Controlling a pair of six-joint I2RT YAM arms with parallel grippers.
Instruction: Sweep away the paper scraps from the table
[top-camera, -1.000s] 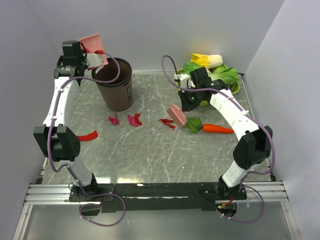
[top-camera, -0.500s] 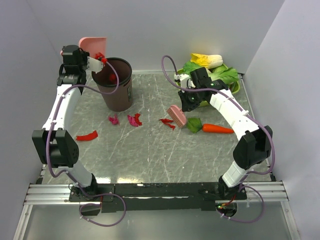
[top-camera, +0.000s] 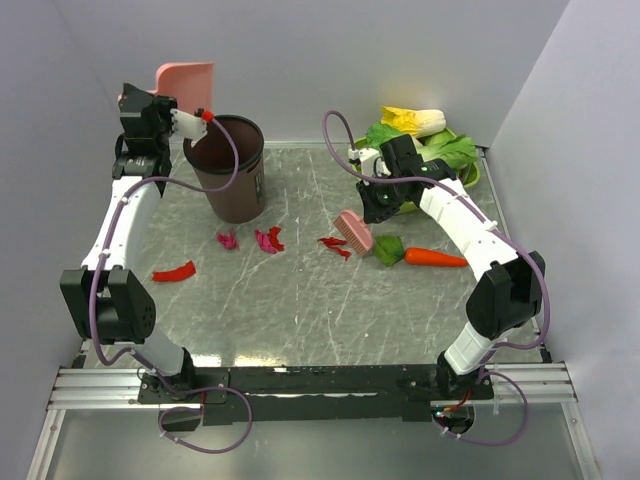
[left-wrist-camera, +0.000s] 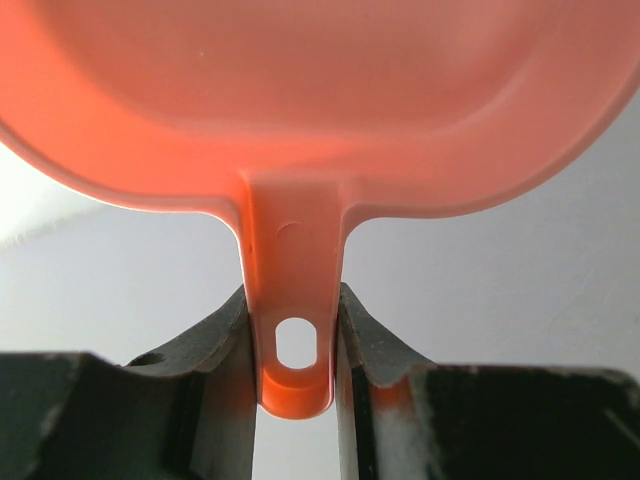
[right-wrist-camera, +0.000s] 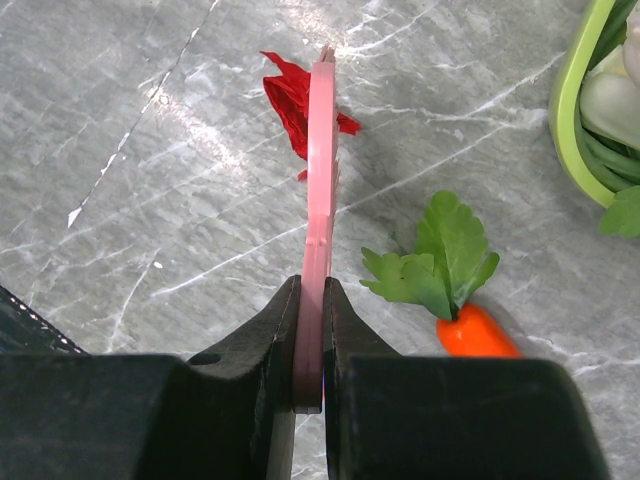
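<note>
The robot's left gripper will next swing back and down from the bin and tilt the pink dustpan flat there.
My left gripper is shut on the handle of the pink dustpan and holds it upright, high beside the rim of the brown bin. The pan fills the left wrist view. My right gripper is shut on a pink brush, whose head touches the table. Magenta and red paper scraps lie at the left, the centre and by the brush. A red scrap lies at the brush tip.
A red scrap lies on the left of the table. An orange carrot with green leaves lies right of the brush. A green bowl of leafy vegetables and a cabbage stand at the back right. Pale walls surround the table.
My left arm has swung the dustpan from tipped over the bin to upright and a little higher. The right arm and brush have not moved.
</note>
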